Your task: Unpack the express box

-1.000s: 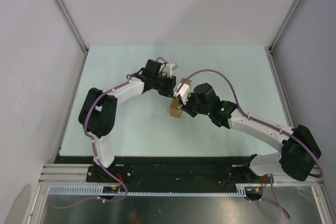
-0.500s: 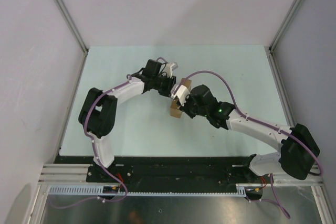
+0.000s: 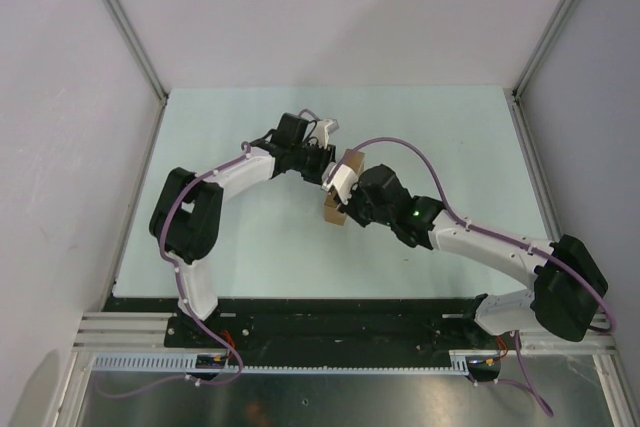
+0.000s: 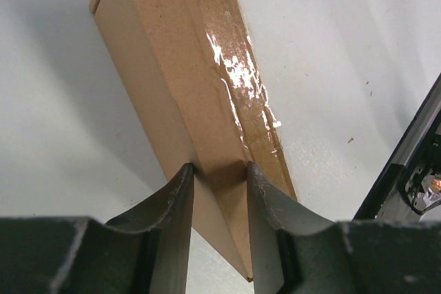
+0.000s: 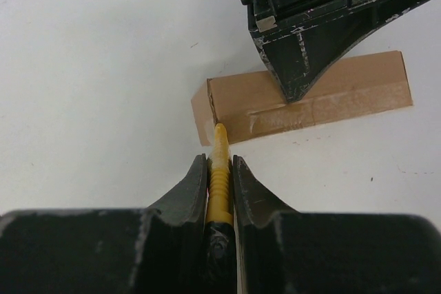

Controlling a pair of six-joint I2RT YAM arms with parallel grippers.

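My right gripper pulls away from the box (image 3: 333,210) toward the right in the top view next and lowers to release the knife on the tabletop, which is clear there.
The express box (image 3: 333,210), a narrow brown carton with clear tape along its seam (image 5: 331,109), stands on its long edge on the table at mid-table. My left gripper (image 4: 219,170) is pressed on the box (image 4: 179,67) near one end, both fingertips on its taped top face. From the other side, my right gripper (image 5: 219,163) is shut on a yellow-and-black utility knife (image 5: 220,184). The knife's yellow tip touches the box (image 5: 358,77) at its end corner, beside the tape. In the right wrist view the left gripper's fingers (image 5: 296,67) press the box from above.
The pale table (image 3: 230,117) is closed in by white walls and metal corner posts (image 3: 125,27) at the back and sides. A black rail (image 3: 330,322) with the arm bases runs along the near edge.
My right arm has crept left toward the box with the knife. The left arm and the box have stayed put.
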